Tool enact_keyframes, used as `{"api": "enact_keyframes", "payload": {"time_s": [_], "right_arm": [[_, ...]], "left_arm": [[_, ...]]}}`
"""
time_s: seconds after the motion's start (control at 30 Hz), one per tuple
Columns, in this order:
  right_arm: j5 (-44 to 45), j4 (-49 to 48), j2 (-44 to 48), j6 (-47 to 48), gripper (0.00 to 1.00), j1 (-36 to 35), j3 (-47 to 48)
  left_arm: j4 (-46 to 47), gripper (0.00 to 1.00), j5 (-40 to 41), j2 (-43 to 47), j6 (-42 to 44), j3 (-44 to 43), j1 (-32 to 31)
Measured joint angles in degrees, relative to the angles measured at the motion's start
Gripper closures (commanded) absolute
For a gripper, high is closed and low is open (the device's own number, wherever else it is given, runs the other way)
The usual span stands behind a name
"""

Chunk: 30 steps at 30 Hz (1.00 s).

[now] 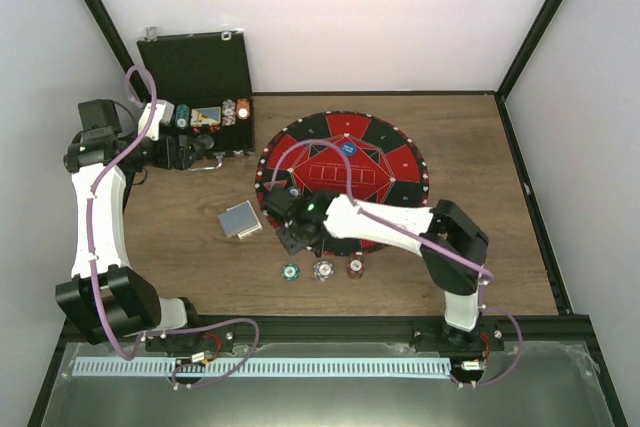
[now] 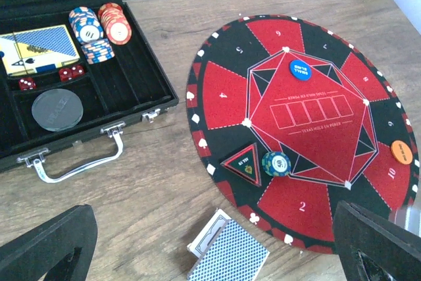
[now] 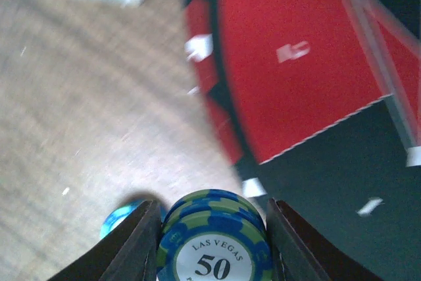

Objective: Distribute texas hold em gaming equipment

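Note:
The spot on the red (image 1: 359, 162) beside the blue disc is bare, so the right gripper will next carry the stack outward over the mat, lower it there and release it.
My right gripper (image 1: 291, 234) is at the near-left rim of the mat. In the right wrist view it (image 3: 212, 231) is shut on a stack of green-and-blue "50" poker chips (image 3: 212, 238), held above the wood with a light blue chip (image 3: 117, 220) below. Three chips, green (image 1: 290, 270), white (image 1: 322, 269) and brown (image 1: 355, 267), lie in a row in front of the mat. The deck of cards (image 1: 240, 219) (image 2: 228, 255) lies left of the mat. A blue disc (image 2: 300, 69), an orange disc (image 2: 401, 151) and a "50" chip (image 2: 276, 163) lie on the mat. My left gripper (image 1: 190, 152) is open and empty by the case.
The round red-and-black mat (image 1: 395, 162) (image 2: 223, 97) lies mid-table. The open black case (image 1: 195, 67) (image 2: 141, 77) at the back left holds chip stacks (image 2: 99, 27), a boxed deck, red dice and a dark disc. Black frame posts border the table.

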State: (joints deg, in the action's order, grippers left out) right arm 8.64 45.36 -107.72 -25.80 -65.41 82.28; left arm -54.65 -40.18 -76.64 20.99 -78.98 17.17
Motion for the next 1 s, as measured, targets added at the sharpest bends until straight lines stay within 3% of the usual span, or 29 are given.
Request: {"api": "enact_keyframes", "payload": {"time_s": [0.3,0.5,0.73,1.0], "right_arm": [[0.87,0.39,2.47,3.56,0.95,19.21,3.63],[2.23,-0.68,-3.41,7.02,0.95,29.90,11.52],[2.08,-1.20,-13.22,8.70,0.95,34.29,19.32],[1.25,-1.29,-18.69,9.73,0.94,36.48,20.57]], "left_arm": [[0.07,0.00,-0.46,0.00,-0.22,-0.74,0.00],[0.07,0.00,-0.96,0.00,-0.22,-0.74,0.00],[0.07,0.00,-1.11,0.00,-0.17,-0.74,0.00],[0.07,0.00,-1.46,-0.02,-0.04,-0.74,0.00]]}}
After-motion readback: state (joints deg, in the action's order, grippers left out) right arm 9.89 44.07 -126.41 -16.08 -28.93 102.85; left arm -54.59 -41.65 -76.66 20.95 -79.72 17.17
